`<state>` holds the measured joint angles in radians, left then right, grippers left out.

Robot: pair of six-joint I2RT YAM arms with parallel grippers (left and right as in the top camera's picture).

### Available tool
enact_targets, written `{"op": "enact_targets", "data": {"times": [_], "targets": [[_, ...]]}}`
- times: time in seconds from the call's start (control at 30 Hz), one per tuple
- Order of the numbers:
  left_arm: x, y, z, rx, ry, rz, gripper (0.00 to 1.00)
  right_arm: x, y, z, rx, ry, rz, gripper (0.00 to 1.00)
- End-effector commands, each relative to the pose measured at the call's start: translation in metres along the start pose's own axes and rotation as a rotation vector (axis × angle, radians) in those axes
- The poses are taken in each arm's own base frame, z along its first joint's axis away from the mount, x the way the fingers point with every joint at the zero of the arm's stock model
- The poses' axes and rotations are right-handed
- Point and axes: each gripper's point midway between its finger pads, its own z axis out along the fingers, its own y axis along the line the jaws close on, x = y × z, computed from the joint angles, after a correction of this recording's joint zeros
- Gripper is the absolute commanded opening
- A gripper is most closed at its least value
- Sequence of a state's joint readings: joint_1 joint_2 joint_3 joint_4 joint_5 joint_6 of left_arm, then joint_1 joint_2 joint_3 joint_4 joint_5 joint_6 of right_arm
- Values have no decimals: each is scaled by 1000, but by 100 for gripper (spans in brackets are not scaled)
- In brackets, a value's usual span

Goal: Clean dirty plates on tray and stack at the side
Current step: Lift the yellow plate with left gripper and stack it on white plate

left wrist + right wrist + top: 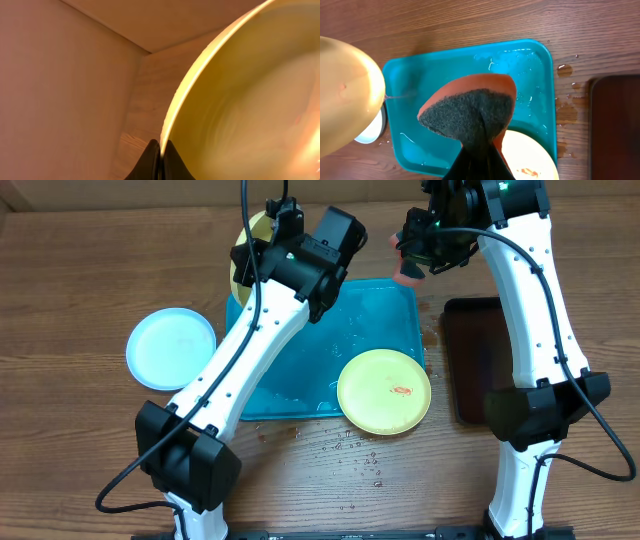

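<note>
I will next swing my left gripper over the light blue plate (pixel 171 348) that lies below it, to its left in the overhead view, level the tilted rim, lower and release.
My left gripper (pixel 262 242) is shut on the rim of a pale yellow-green plate (pixel 250 250) and holds it tilted in the air over the back left corner of the turquoise tray (pixel 385 320); that plate fills the left wrist view (pixel 245 95). My right gripper (pixel 412 258) is shut on an orange sponge with a dark scouring face (pixel 467 110), held above the tray's back right. A second yellow-green plate (pixel 384 391) with a red smear lies on the tray's front right corner. A light blue plate (pixel 171 348) lies on the table left of the tray.
A narrow dark brown tray (pixel 475 360) lies right of the turquoise tray. Water drops (pixel 350 450) spot the wooden table in front of the tray.
</note>
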<state>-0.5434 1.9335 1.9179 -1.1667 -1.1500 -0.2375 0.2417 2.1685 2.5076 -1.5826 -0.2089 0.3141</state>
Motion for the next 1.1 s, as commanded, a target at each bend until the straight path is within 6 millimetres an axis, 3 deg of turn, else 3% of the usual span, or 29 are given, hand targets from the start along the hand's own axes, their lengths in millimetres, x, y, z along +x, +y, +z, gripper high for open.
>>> {"op": "enact_targets", "data": {"times": [0.0,0.57,0.87,1.07], "targets": [[-9,24,-10,-54,-41,-77,4,-5,2,-11,-6,-36,-9,4],[-8,18,-10,-22,-31,-73,4,-4,1,-11,-5,-33,-9,4],[29,-45,10,485,213,-107,4,-3,1,-11,-2,-26,-8,4],[59,-44,40,738,437,-260,4,-3,1,-11,-3,-27,-7,4]]}}
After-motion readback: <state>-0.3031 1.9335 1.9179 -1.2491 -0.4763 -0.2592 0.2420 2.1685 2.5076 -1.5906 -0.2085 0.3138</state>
